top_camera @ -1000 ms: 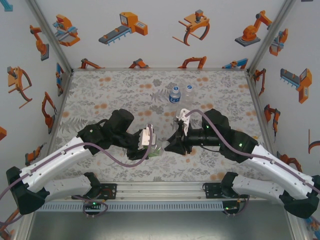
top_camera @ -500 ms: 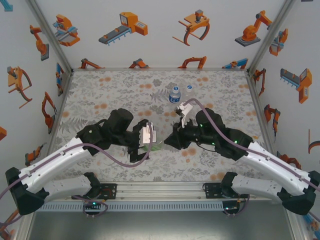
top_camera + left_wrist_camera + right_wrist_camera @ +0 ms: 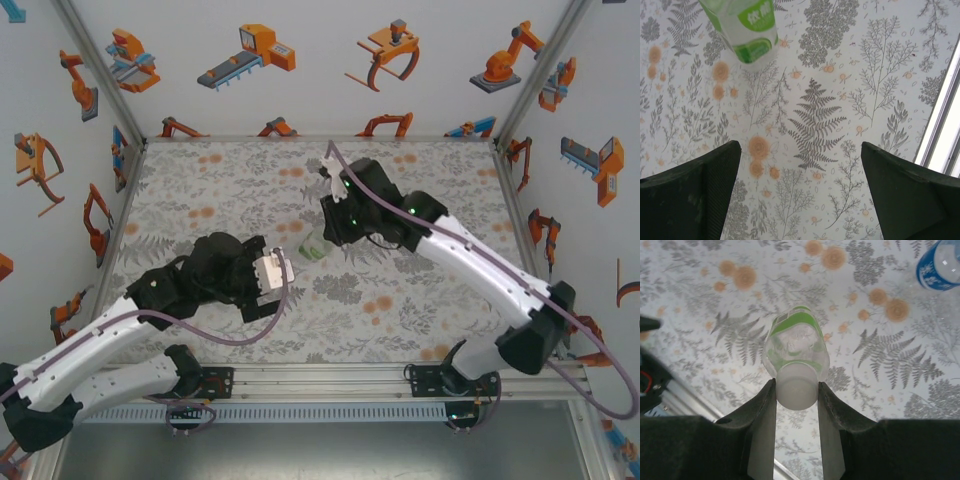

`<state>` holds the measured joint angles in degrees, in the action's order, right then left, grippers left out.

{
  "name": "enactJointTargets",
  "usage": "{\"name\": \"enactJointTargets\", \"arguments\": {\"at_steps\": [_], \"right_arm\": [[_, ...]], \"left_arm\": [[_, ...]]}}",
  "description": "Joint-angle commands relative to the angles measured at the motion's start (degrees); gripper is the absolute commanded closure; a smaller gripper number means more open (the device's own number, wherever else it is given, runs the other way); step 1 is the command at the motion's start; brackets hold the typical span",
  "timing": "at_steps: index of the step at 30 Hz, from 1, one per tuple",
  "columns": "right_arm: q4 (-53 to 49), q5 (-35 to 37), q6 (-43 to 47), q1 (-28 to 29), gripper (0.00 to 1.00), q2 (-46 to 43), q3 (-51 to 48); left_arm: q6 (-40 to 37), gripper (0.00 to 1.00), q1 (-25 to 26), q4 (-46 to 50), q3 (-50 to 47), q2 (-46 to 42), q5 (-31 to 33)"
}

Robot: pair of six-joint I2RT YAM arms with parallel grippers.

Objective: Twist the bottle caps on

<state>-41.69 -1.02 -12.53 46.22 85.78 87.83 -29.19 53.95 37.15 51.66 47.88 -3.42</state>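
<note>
The robot's right gripper needs to move outward and down next, to the free tabletop beside the blue-label bottle, before it lets go of the cap, because the green-label bottle is still hanging in the air.
The green-label bottle hangs by its neck above the table, with a white cap on top. My right gripper is shut on that cap, one finger on each side. From above, the bottle hangs tilted just below-left of the right gripper. My left gripper stands wide open with nothing between its fingers. The bottle's base lies well ahead of it. From above, the left gripper sits near-left of the bottle. The blue-label bottle stands further right.
The flower-patterned table stretches free to the left and in front. A metal rail edges the table on the right of the left wrist view. The right arm reaches across the back middle.
The left gripper has let go of the green-label bottle and drawn back to the near left. The right gripper has carried the bottle by its cap away from the near edge, toward the back middle.
</note>
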Motion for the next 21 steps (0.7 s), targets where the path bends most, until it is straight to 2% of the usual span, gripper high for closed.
{"name": "enactJointTargets", "arguments": {"at_steps": [1, 8, 13, 21], "right_arm": [[-8.21, 3.09, 4.64, -2.14, 1.00, 7.09, 9.34], [-15.94, 4.97, 8.58, -6.21, 1.00, 23.08, 26.96], [-18.10, 5.68, 10.34, -7.49, 1.00, 31.32, 36.58], [-18.61, 5.42, 11.58, -8.51, 1.00, 40.82, 46.76]], "left_arm": [[1.74, 0.03, -0.16, 2.51, -2.04, -3.58, 2.37], [2.14, 0.03, -0.16, -0.50, -6.89, -9.38, 4.51], [1.98, 0.03, -0.14, 0.08, -6.61, -8.68, 6.35], [2.13, 0.03, -0.08, 0.08, -6.40, -6.32, 5.34]]}}
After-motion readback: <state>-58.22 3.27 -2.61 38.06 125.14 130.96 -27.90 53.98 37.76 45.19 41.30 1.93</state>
